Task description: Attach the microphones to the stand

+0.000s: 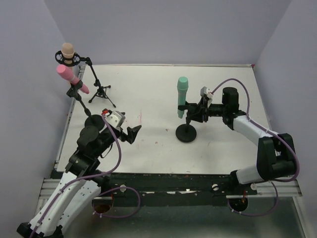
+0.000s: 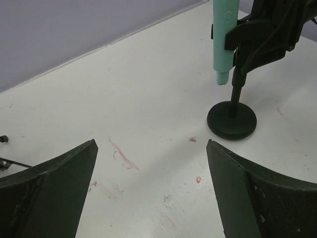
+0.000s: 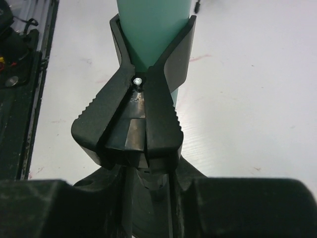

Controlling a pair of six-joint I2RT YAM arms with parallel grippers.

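Note:
My right gripper is next going to carry the stand to the left in the top view, onto bare tabletop by the tripod (image 1: 132, 118), and release it there, because other microphones stand there.
The teal-green microphone (image 1: 183, 96) stands upright in the black clip (image 3: 131, 119) of a round-base stand (image 1: 186, 133). It also shows in the left wrist view (image 2: 223, 34) and the right wrist view (image 3: 153, 25). My right gripper (image 1: 194, 113) sits at the stand just below the clip, and in its wrist view (image 3: 147, 198) its fingers close narrowly around the stem. My left gripper (image 1: 132, 133) is open and empty over bare table (image 2: 151, 163), left of the stand's base (image 2: 232, 120). The peach-beige microphone (image 1: 68, 51) and pink microphone (image 1: 69, 77) sit in holders at the far left.
A black tripod stand (image 1: 101, 91) stands at the back left and carries the peach-beige microphone. A second thin stand (image 1: 81, 101) holds the pink one near the table's left edge. Grey walls close in the back and sides. Faint red marks (image 2: 121, 154) lie on the white table.

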